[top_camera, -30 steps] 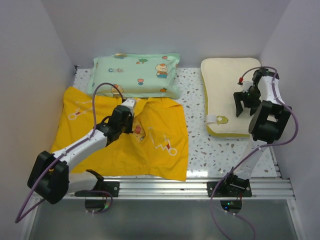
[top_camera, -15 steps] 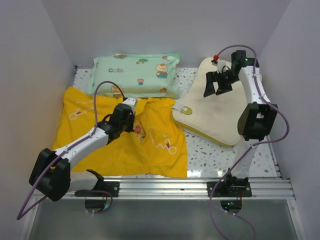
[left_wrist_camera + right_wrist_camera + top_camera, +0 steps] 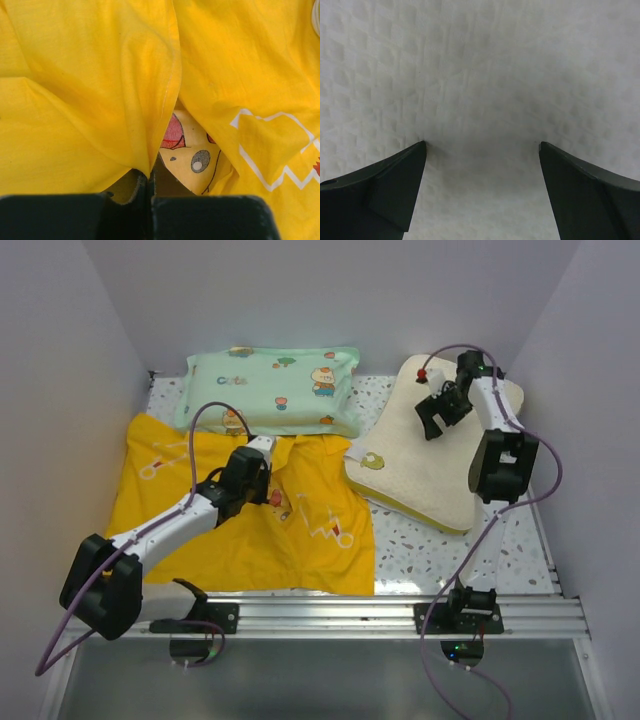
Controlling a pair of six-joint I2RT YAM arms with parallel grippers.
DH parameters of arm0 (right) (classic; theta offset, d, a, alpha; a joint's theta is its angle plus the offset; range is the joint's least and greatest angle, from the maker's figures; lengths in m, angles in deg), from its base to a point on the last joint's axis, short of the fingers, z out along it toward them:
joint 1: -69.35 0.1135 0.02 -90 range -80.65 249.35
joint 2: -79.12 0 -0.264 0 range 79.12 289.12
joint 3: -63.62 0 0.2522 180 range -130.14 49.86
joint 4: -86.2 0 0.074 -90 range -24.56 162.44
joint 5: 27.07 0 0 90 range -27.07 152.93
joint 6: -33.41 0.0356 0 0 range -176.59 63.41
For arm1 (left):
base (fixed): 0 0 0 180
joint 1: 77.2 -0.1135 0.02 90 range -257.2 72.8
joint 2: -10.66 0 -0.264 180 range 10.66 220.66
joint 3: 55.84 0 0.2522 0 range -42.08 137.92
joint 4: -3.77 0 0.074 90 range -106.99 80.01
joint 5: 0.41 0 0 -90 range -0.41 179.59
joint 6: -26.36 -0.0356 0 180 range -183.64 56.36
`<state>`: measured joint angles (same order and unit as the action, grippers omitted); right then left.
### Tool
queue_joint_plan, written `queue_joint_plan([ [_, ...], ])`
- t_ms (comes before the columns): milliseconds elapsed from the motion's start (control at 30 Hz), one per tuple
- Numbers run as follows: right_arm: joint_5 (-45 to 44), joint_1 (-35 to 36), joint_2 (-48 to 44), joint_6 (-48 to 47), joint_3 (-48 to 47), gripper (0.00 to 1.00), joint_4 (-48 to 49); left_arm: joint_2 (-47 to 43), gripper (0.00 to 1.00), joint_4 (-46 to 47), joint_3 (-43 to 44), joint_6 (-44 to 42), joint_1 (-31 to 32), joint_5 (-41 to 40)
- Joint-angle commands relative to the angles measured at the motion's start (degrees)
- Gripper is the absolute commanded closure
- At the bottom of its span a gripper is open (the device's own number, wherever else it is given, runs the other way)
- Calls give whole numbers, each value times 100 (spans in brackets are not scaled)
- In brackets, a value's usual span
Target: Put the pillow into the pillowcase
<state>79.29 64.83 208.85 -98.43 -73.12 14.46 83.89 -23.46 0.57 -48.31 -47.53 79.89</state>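
Note:
The right gripper lowers a little further onto the pillow's far part (image 3: 482, 150) next and closes, since its open fingers already straddle the textured surface there.
The cream-white pillow (image 3: 430, 465) lies at an angle on the right of the table, its cartoon patch corner (image 3: 373, 461) touching the edge of the yellow pillowcase (image 3: 200, 530). My right gripper (image 3: 435, 423) is open over the pillow's far part. In the right wrist view its fingertips (image 3: 415, 155) rest wide apart on the textured pillow surface (image 3: 480, 75). My left gripper (image 3: 262, 485) is shut on a fold of the pillowcase (image 3: 100, 100). In the left wrist view a Pikachu face (image 3: 195, 155) shows inside the gap beside the pinched fold.
A mint-green cartoon-print pillow (image 3: 270, 390) lies at the back, overlapping the pillowcase's far edge. White walls close in the left, back and right. A metal rail (image 3: 380, 615) runs along the near edge.
The pillow has been swung and dragged left, so its patch corner now reaches the pillowcase. My right gripper moved to the pillow's far part. The left gripper kept its hold.

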Motion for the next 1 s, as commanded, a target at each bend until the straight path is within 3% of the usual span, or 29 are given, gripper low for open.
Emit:
queue_joint_plan([
  [0, -140, 91, 402, -148, 405, 2, 58, -46, 100, 82, 226, -109, -32, 29],
  [100, -563, 109, 990, -341, 398, 2, -423, -63, 100, 56, 252, -118, -67, 20],
  [167, -887, 91, 1176, -342, 397, 17, -600, -46, 100, 64, 261, -118, -75, 20],
  [200, -915, 56, 1229, -307, 371, 33, -636, -63, 100, 64, 261, -118, -84, 20],
  [300, -749, -49, 1291, -140, 117, 97, -934, -63, 100, 55, 270, -118, -111, 29],
  [467, -12, -286, 344, 562, 99, 100, -891, -99, 100, 55, 270, -127, -146, 29],
  [600, 832, -524, -666, 1781, 63, 100, -698, -107, 100, 64, 270, -118, -172, 29],
  [800, 1018, -542, -2133, 3328, 1010, 100, -30, -55, 100, 64, 331, -118, -190, 38],
  [967, 1096, -542, -2812, 4806, 1864, 100, 751, -81, 100, 55, 296, -92, -199, 90],
])
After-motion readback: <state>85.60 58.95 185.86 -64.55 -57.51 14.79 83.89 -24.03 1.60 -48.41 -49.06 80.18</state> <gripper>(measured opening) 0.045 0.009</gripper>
